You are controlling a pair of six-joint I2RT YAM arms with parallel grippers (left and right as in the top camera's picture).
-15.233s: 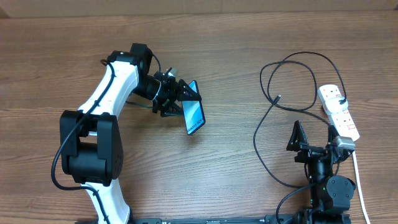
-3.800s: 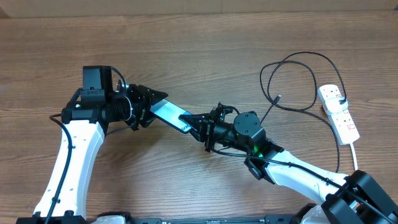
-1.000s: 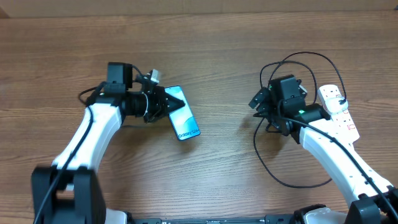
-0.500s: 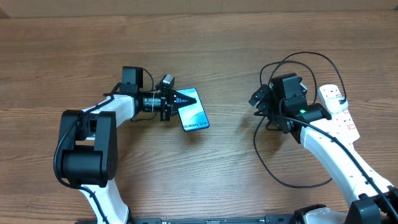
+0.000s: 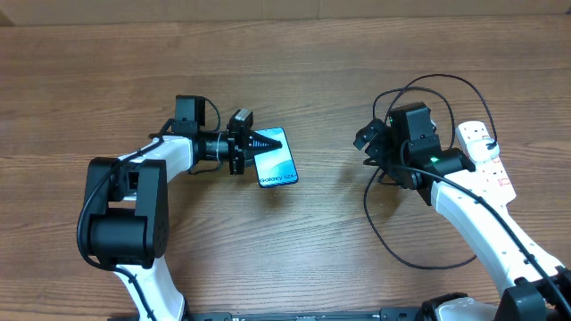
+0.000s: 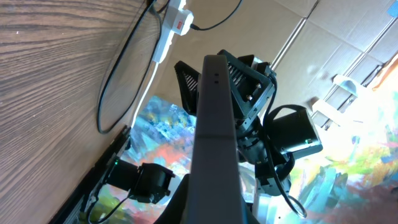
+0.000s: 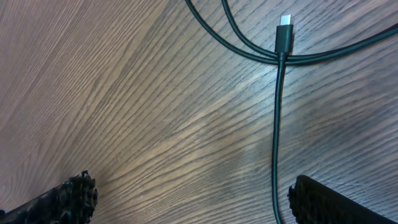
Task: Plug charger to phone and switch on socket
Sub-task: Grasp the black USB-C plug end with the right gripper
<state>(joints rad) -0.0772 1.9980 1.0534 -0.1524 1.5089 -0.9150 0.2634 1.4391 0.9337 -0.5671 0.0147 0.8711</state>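
The robot's right gripper will go down and toward the right in the wrist view to centre the cable behind the plug [image 7: 280,73], since it lies below that gripper, near one finger.
The phone [image 5: 277,160], its light blue screen reading "Galaxy S24", is held just above the table left of centre, with my left gripper [image 5: 265,141] shut on its upper end. In the left wrist view only its dark edge [image 6: 215,137] shows, rising between the jaws. The charger [image 5: 443,80] is a thin black cable looping at the right. Its plug tip [image 7: 285,34] lies on the wood ahead of my right gripper [image 7: 199,205], which is open and empty, with the cable [image 7: 275,137] running just inside its right finger [image 7: 336,200]. The white socket [image 5: 487,157] lies at the far right.
The thick white cord [image 5: 516,259] runs from the socket toward the front edge. A white plug [image 5: 492,143] sits in the socket. The right arm [image 6: 264,106] faces the phone's end in the left wrist view. Bare wood lies between the arms.
Over the last second my left arm swung the phone to the right and turned it more upright. My right gripper stayed open over the cable loop, shifting only slightly.
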